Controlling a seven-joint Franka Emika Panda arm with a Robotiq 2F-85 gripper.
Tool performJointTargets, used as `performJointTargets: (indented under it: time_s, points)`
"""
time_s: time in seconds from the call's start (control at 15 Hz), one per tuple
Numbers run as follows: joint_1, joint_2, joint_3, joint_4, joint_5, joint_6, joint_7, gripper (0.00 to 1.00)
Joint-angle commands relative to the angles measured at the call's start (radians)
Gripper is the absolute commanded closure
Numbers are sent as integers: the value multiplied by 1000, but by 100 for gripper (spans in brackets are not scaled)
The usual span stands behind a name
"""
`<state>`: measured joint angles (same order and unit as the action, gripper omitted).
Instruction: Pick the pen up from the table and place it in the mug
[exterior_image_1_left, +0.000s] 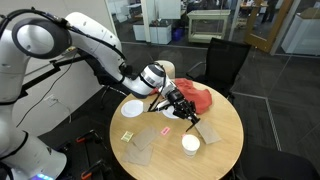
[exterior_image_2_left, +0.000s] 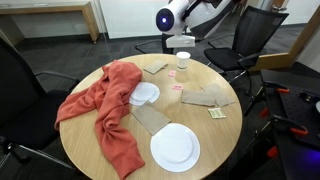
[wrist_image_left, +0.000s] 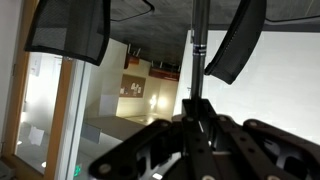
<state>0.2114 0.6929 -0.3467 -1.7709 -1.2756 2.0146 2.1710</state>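
Note:
The mug stands upright below my gripper, so I need to lower it toward the mug's opening (exterior_image_1_left: 190, 140), dip the pen inside and release it.
My gripper (exterior_image_1_left: 180, 103) hangs in the air over the round light-wood table (exterior_image_1_left: 225, 150), above and behind the mug. It is shut on the pen (exterior_image_1_left: 191, 116), a thin dark stick that juts out of the fingertips. In the wrist view, which stands upside down, the jaws (wrist_image_left: 195, 108) meet on the pen (wrist_image_left: 196, 55), which points out into the room. The small white mug (exterior_image_1_left: 190, 143) stands upright and apart from the gripper. It also shows at the table's far side in an exterior view (exterior_image_2_left: 183, 60). There the arm's wrist (exterior_image_2_left: 166, 18) is above it, and the jaws are hard to make out.
A red cloth (exterior_image_2_left: 110, 110) drapes over one side of the table (exterior_image_2_left: 228, 132). Two flat white plates (exterior_image_2_left: 175, 147) (exterior_image_2_left: 145, 93), brown card pieces (exterior_image_2_left: 205, 97) and two small pink scraps (exterior_image_1_left: 163, 130) lie on the top. Black chairs (exterior_image_1_left: 220, 60) stand around it.

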Motion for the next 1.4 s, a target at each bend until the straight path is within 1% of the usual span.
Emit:
performJointTargets:
  time_s: [0.0,0.2,0.4,0.93,1.33]
  points:
    - [-93,22,111,37,-35,-74,37,97]
    - [-131,53,151,60,-49,-110,77,97]
    - [-154,75,173,77,-59,-132,105,97]
    - [-174,123,183,121,-70,-142,170,97]
    - [-181,162,187,155,-73,-137,185,97]
